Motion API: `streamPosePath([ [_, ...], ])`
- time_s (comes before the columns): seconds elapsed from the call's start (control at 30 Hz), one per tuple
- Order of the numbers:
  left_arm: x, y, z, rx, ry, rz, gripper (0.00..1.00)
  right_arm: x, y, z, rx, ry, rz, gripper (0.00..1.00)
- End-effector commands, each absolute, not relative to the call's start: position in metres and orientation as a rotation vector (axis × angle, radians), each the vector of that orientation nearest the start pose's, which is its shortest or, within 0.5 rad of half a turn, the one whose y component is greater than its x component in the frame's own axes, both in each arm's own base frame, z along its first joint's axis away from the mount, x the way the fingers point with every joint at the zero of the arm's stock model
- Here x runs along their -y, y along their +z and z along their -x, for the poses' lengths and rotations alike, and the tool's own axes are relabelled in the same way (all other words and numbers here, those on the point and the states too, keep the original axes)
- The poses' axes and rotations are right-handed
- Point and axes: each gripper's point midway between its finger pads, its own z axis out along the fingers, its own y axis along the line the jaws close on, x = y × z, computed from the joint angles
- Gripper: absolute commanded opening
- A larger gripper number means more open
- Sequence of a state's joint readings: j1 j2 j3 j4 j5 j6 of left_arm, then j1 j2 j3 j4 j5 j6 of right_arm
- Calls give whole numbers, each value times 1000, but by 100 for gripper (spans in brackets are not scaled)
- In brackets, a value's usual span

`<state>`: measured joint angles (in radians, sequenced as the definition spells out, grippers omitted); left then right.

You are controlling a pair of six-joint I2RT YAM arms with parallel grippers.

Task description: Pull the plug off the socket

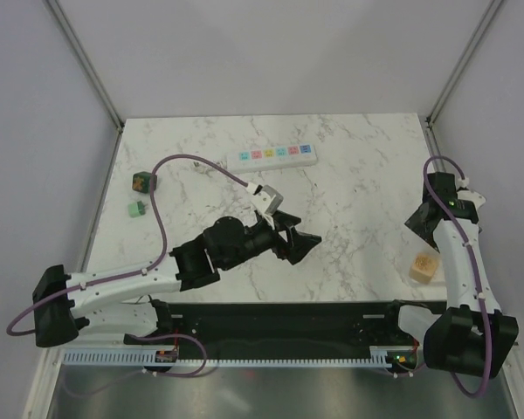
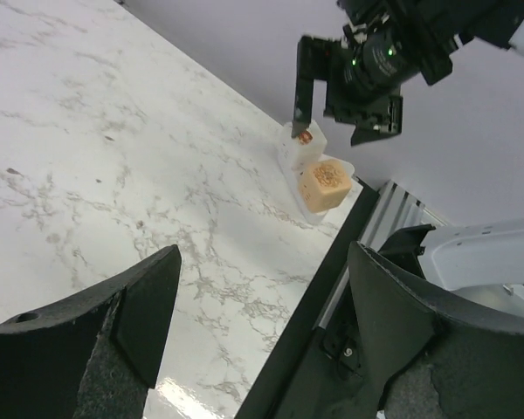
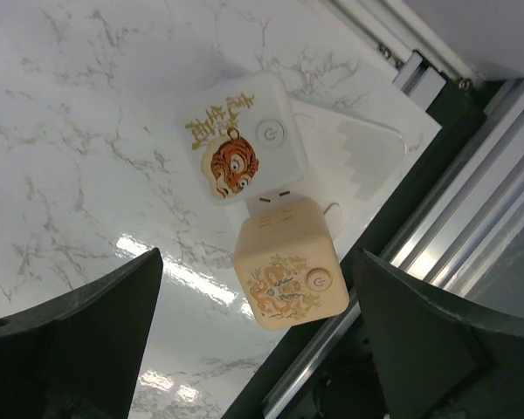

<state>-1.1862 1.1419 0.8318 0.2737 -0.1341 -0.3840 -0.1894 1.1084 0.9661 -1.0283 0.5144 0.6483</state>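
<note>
I should move my right gripper down and slightly back around the beige cube [image 1: 424,267] [image 3: 291,266] next, with a finger at either side, because the cube lies below its open fingers.
A long white pill box with pastel lids lies at the far middle of the table. A dark green cube with an orange mark sits on the table at the far left, apart from the pill box. My left gripper [image 1: 299,231] is open and empty over the table's middle, well short of both; in the left wrist view it [image 2: 262,297] faces the right side, and the beige cube and the white tiger-print cube show there. My right gripper [image 1: 417,225] is open and empty at the right edge, shown also in the right wrist view [image 3: 255,288].
A small bright-green block [image 1: 136,209] lies near the dark green cube. A beige cube [image 3: 290,271] and a white tiger-print cube [image 3: 244,140] lie on a flat white block [image 3: 367,161] under my right gripper, by the table's near right edge [image 3: 402,227]. The left arm's purple cable [image 1: 162,218] loops over the table.
</note>
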Motion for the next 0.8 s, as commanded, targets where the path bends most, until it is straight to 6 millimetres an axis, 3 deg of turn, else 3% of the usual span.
streamPosePath([
  [0.0,356,291,-169,-1585,-1007,-576,85,88,117,-183,-2425,-495,-1244,98],
  [0.33,340,297,-165,-1553,-1018,-542,86,89,107,-167,-2447,-552,-1255,98],
  [0.5,338,304,-165,-1535,-1026,-532,86,95,100,-171,-2453,-601,-1247,98],
  [0.77,332,309,-168,-1529,-1008,-514,86,89,82,-181,-2492,-540,-1237,93],
])
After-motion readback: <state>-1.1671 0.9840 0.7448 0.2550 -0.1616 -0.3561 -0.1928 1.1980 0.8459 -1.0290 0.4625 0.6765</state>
